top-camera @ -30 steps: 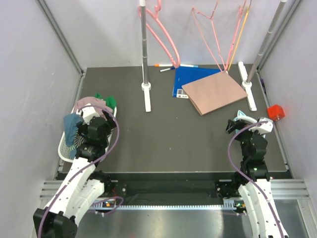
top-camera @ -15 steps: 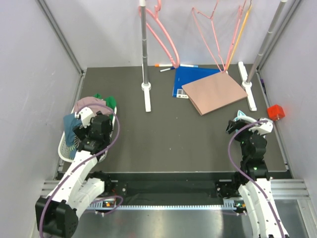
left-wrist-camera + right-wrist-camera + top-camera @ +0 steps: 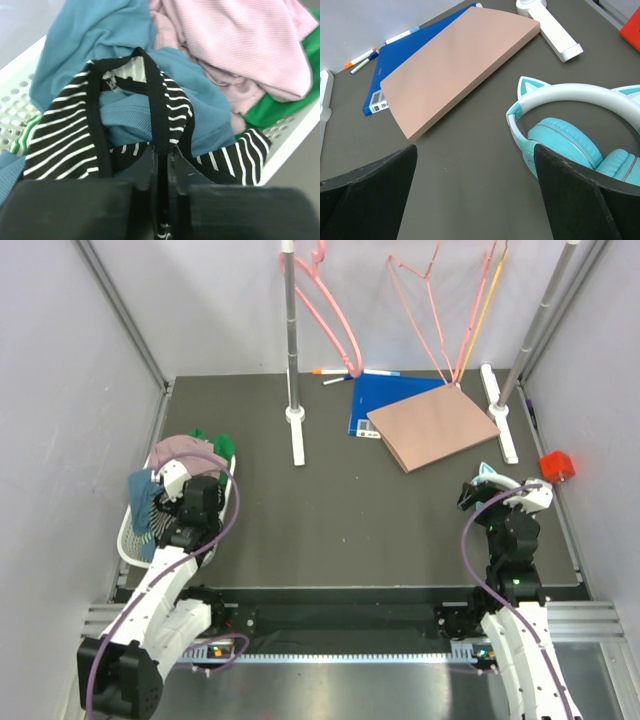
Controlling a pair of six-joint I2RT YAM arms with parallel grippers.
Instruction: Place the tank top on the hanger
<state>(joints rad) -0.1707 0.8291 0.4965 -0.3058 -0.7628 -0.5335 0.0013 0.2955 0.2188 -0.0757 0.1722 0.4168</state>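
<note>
My left gripper lifts the strap it holds next, then lowers it over the white basket and releases it. The tank top lies bunched around the teal-blue cloth (image 3: 90, 35).
The tank top (image 3: 75, 135), black-and-white striped with dark-edged straps, lies crumpled in a white basket (image 3: 20, 65) on top of a teal-blue cloth (image 3: 90, 35). My left gripper (image 3: 162, 157) is shut on one black strap, which runs up between the two fingers. From above, this gripper (image 3: 189, 503) reaches into the basket (image 3: 128, 538) at the table's left edge. The hanger (image 3: 328, 312), thick glossy pink, hangs at the back beside the left rack pole (image 3: 290, 330). My right gripper (image 3: 474, 152) stands open over bare table with nothing between its fingers, at the right (image 3: 478, 492).
The basket also holds a pink garment (image 3: 240, 45) and a green one (image 3: 285, 105). Teal cat-ear headphones (image 3: 570, 130) lie by the right gripper. A brown board (image 3: 432, 425) rests on a blue folder (image 3: 372, 400). Thin wire hangers (image 3: 425, 300) hang at the back; a red cube (image 3: 556, 465) sits far right.
My left gripper has dropped a little into the basket and closed from open onto the tank top's strap. The right arm has not moved.
</note>
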